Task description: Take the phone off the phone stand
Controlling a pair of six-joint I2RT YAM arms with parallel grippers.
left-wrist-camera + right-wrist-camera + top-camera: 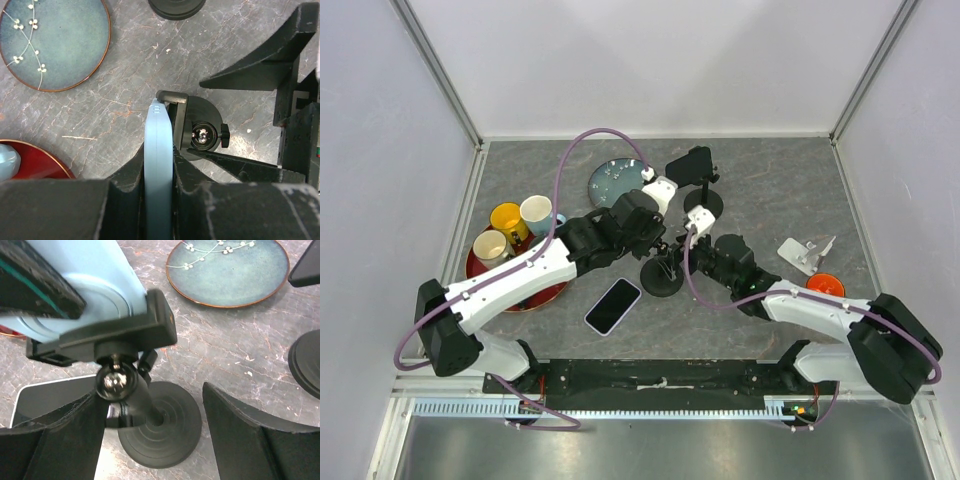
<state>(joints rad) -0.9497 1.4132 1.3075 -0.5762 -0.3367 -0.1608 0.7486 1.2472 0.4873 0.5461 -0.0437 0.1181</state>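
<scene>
The tabletop between the red tray and the stand has free room just beyond the phone lying there. I need to draw my left gripper off the clamp toward the tray, then lower and release the phone it holds.
A light-blue phone [159,160] stands on edge in the clamp of a black phone stand [125,335], which has a ball joint and a round base [160,427]. My left gripper [159,200] is shut on the phone, one finger on each face, and its body [655,238] hides the phone in the top view. My right gripper [150,435] is open. Its fingers [250,435] straddle the stand's stem near the top, well above the base [662,278]. The left finger is close to the ball joint and the right finger is well clear.
A second phone [612,306] lies flat, screen up, in front of the stand. A blue plate [617,180] and another black stand [695,170] are behind. A red tray [480,275] with mugs is at the left. A white part [805,252] and an orange object [825,285] are at the right.
</scene>
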